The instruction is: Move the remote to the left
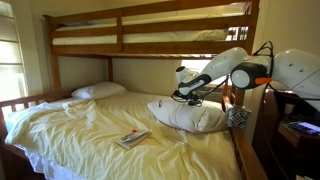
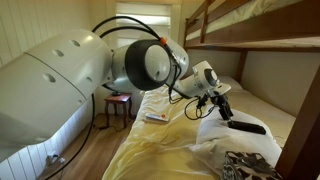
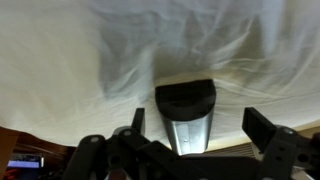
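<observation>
The remote is already between the open fingers, so the robot's gripper will next move down a little onto the remote's silvery body (image 2: pixel 237 125) (image 3: pixel 188 129) beside its black end and close.
The remote (image 3: pixel 187 112) is slim, with a black end and a silvery body. It lies on the white pillow (image 1: pixel 195 118), and shows as a black oblong in an exterior view (image 2: pixel 248 127). In the wrist view my gripper (image 3: pixel 200 125) is open and hangs just above the remote. The remote sits between the two fingers, nearer the finger on the picture's left, and neither finger touches it. In both exterior views the gripper (image 1: pixel 184 96) (image 2: pixel 224 110) hovers low over the pillow. In one of them (image 1: pixel 184 96) it hides the remote.
A colourful booklet (image 1: pixel 132 139) lies on the yellow sheet (image 1: pixel 90 135) in front of the pillow; it also shows in an exterior view (image 2: pixel 155 117). Another white pillow (image 1: pixel 98 90) lies at the far end. The upper bunk (image 1: pixel 150 30) hangs overhead. A patterned object (image 2: pixel 245 165) lies near the pillow.
</observation>
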You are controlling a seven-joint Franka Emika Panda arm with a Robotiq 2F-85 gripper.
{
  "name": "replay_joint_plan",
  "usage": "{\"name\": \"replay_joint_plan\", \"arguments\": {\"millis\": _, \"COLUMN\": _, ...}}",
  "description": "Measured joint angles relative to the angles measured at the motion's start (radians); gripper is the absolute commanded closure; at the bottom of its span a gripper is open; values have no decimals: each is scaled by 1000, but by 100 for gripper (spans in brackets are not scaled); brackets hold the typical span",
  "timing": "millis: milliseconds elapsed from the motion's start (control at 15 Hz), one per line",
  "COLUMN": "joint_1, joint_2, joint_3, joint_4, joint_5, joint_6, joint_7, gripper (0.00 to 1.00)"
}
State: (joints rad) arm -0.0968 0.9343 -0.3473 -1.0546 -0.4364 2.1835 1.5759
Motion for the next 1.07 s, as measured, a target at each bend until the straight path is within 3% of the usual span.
{"name": "replay_joint_plan", "arguments": {"millis": 533, "joint_1": -24, "joint_2": 55, "joint_3": 0, "joint_4": 71, "joint_5": -1, "joint_6": -15, "joint_7": -92, "gripper": 0}}
{"name": "replay_joint_plan", "arguments": {"millis": 600, "joint_1": -28, "joint_2": 57, "joint_3": 0, "joint_4": 71, "joint_5": -1, "joint_6": -15, "joint_7": -101, "gripper": 6}}
{"name": "replay_joint_plan", "arguments": {"millis": 667, "joint_1": -31, "joint_2": 59, "joint_3": 0, "joint_4": 71, "joint_5": -1, "joint_6": -15, "joint_7": -109, "gripper": 28}}
{"name": "replay_joint_plan", "arguments": {"millis": 800, "joint_1": -33, "joint_2": 63, "joint_3": 0, "joint_4": 71, "joint_5": -2, "joint_6": -15, "joint_7": -122, "gripper": 31}}
{"name": "replay_joint_plan", "arguments": {"millis": 1067, "joint_1": -33, "joint_2": 69, "joint_3": 0, "joint_4": 71, "joint_5": -2, "joint_6": -15, "joint_7": -132, "gripper": 60}}
